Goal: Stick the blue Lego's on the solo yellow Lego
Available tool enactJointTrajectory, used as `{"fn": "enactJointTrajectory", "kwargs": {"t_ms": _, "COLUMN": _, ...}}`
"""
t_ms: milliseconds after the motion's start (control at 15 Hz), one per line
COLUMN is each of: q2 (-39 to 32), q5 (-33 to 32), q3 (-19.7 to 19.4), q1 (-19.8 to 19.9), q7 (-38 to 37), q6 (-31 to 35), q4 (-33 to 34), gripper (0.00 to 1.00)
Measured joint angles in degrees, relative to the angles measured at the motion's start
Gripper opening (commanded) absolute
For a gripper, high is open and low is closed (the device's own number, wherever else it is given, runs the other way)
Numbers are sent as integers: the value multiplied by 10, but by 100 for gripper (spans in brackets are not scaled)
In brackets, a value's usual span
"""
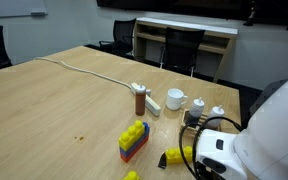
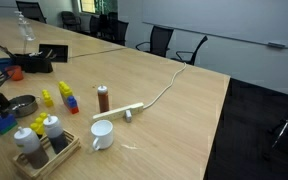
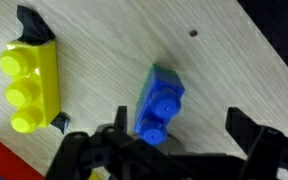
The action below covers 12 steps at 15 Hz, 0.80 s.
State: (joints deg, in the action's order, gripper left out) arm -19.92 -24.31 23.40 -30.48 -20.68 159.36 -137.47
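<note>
I will lower my gripper around the blue Lego's studded top [image 3: 159,114] and close my fingers on it.
In the wrist view a blue two-stud Lego [image 3: 162,105] lies on the wooden table. My gripper [image 3: 179,130] is open and low over it. The brick sits between the fingers, close to the left one, with a wide gap to the right one. A long yellow Lego [image 3: 29,85] lies apart to its left, with small dark pieces at both ends. In an exterior view the blue Lego [image 2: 2,123] shows near the left edge. In an exterior view the yellow Lego [image 1: 176,155] lies by the arm's white body, which hides the gripper.
A yellow-topped, blue and red-based stack [image 1: 134,140] [image 2: 69,100] stands nearby. A red piece [image 3: 4,160] shows at the wrist view's lower left. A brown bottle [image 2: 103,97], white mug [image 2: 102,133], power strip with cable [image 2: 129,110], metal bowl [image 2: 22,105] and bottle caddy [image 2: 44,145] share the table.
</note>
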Motion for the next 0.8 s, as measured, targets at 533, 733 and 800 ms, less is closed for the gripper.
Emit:
{"fn": "enactJointTrajectory", "kwargs": {"t_ms": 533, "q2": -36, "q5": -17, "q3": -85, "q1": -108, "q7": -22, "q6": -2, "q4": 24, "gripper": 92}}
{"fn": "enactJointTrajectory", "kwargs": {"t_ms": 733, "q2": -42, "q5": -18, "q3": -123, "q1": -144, "q7": -22, "q6": -4, "q4": 35, "gripper": 66}}
{"fn": "enactJointTrajectory", "kwargs": {"t_ms": 800, "q2": -44, "q5": -18, "q3": -135, "q1": -155, "q7": -22, "q6": -6, "q4": 39, "gripper": 64}}
